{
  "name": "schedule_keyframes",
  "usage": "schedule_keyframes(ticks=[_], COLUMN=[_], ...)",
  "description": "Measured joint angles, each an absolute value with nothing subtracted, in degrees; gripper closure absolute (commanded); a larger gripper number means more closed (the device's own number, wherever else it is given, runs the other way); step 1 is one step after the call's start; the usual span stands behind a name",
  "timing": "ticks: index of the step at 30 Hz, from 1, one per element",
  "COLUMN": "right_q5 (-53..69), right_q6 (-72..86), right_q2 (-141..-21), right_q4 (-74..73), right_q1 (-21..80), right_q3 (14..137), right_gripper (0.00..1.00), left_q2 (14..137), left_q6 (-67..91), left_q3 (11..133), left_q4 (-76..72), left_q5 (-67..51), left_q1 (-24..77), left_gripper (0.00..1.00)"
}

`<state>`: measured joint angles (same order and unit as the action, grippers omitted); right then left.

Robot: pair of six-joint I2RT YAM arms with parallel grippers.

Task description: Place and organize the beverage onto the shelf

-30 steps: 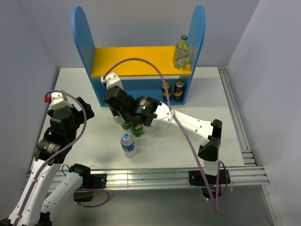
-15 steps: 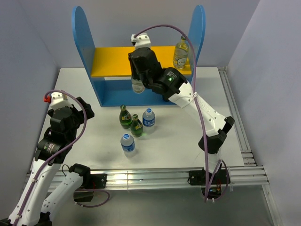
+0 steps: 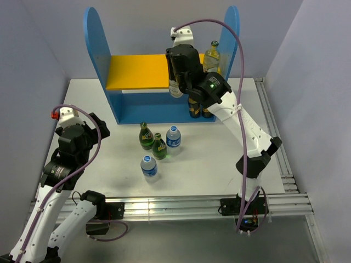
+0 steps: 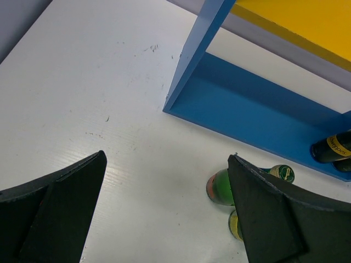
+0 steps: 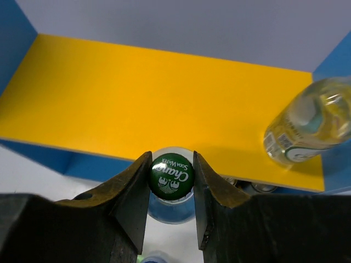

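My right gripper will next move outward over the board [image 5: 137,93] toward the standing bottle and release its own on the board [image 5: 235,141] beside it, because that spot is empty.
The blue shelf [image 3: 96,44] with a yellow-orange upper board [image 3: 137,71] stands at the back. One clear glass bottle [image 3: 211,55] stands at the board's right end; it also shows in the right wrist view [image 5: 307,129]. My right gripper [image 3: 175,81] is shut on the green cap of a second clear glass bottle [image 5: 171,176], held just in front of the board's [image 5: 137,93] front edge. Two green bottles [image 3: 145,137] [image 3: 159,147] and two water bottles [image 3: 173,137] [image 3: 148,166] stand on the table. My left gripper [image 4: 167,159] is open and empty, left of the green bottles [image 4: 222,186].
Two dark cans [image 3: 193,107] [image 3: 207,109] stand on the shelf's lower level at the right; both show in the left wrist view [image 4: 334,148]. The shelf's tall right panel [image 3: 233,33] is close to the right arm. Grey walls close in the table on both sides.
My right gripper has lifted the clear glass bottle from the table cluster and carried it up and right to the front edge of the upper board. The left arm has not moved.
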<state>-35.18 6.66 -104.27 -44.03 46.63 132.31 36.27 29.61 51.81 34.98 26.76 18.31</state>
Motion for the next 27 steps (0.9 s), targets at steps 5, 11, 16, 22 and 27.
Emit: schedule_keyframes(ticks=[5, 11, 16, 22, 27], right_q5=[-37.3, -40.9, -42.4, -42.2, -40.7], right_q6=[4.2, 0.3, -1.2, -0.9, 0.3], right_q2=[-103.5, -101.7, -100.2, -99.9, -101.2], right_q4=[-42.0, -37.0, -33.8, -31.1, -30.7], right_q1=[45.6, 45.2, 44.2, 40.9, 37.8], right_q3=[134.3, 135.0, 134.9, 132.5, 131.4], right_gripper=[1.00, 1.00, 1.00, 1.00, 1.00], left_q2=[36.5, 36.6, 36.6, 36.6, 36.6], left_q6=[29.6, 29.6, 29.6, 29.6, 29.6], left_q3=[51.8, 51.8, 51.8, 51.8, 51.8], left_q4=[35.0, 35.0, 35.0, 35.0, 35.0], left_q5=[26.6, 26.2, 25.7, 25.3, 25.3], left_q1=[18.3, 18.3, 18.3, 18.3, 18.3], left_gripper=[0.01, 0.01, 0.01, 0.01, 0.01])
